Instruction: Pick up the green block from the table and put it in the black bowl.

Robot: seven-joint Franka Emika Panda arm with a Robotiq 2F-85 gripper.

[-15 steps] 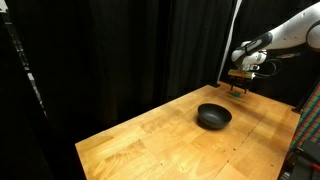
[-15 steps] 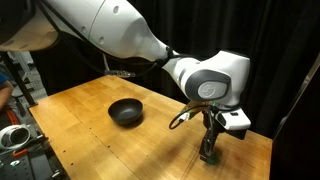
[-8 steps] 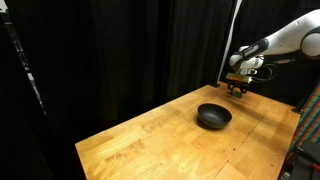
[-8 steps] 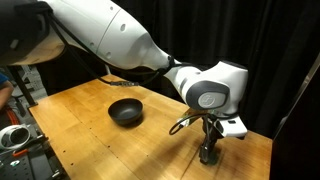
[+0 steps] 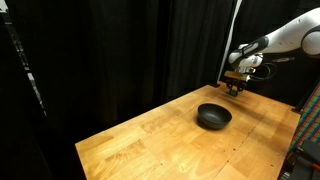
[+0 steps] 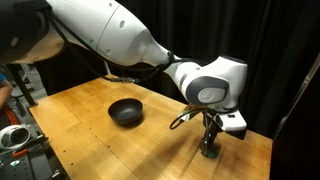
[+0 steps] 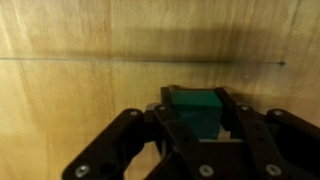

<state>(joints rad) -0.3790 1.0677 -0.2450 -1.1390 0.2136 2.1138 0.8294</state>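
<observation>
I need to lift the green block (image 7: 193, 108) in my gripper up and across next, then release it over the black bowl's open middle, as the bowl's rim is higher than the tabletop.
The green block (image 7: 193, 108) sits between my gripper's (image 7: 194, 112) black fingers (image 7: 235, 107) in the wrist view; the jaws press against both its sides. Wooden table (image 7: 90, 70) shows just behind it. In both exterior views the gripper (image 5: 237, 88) (image 6: 209, 152) points straight down at the table's far end, fingertips at or just above the wood, and the block shows between the fingertips. The black bowl (image 5: 213, 116) (image 6: 125, 111) rests on the table (image 5: 150, 140) (image 6: 90, 130), a short distance from the gripper, with nothing inside it.
Black curtains surround the table (image 5: 120, 50). The table's edge runs close to the gripper (image 6: 250, 140). Red and grey equipment stands off the table's corner (image 6: 15, 135). A dark frame rises beside the edge (image 5: 308, 130).
The jaws have gone from open to shut on the green block. The arm has stayed nearly in place over the same spot.
</observation>
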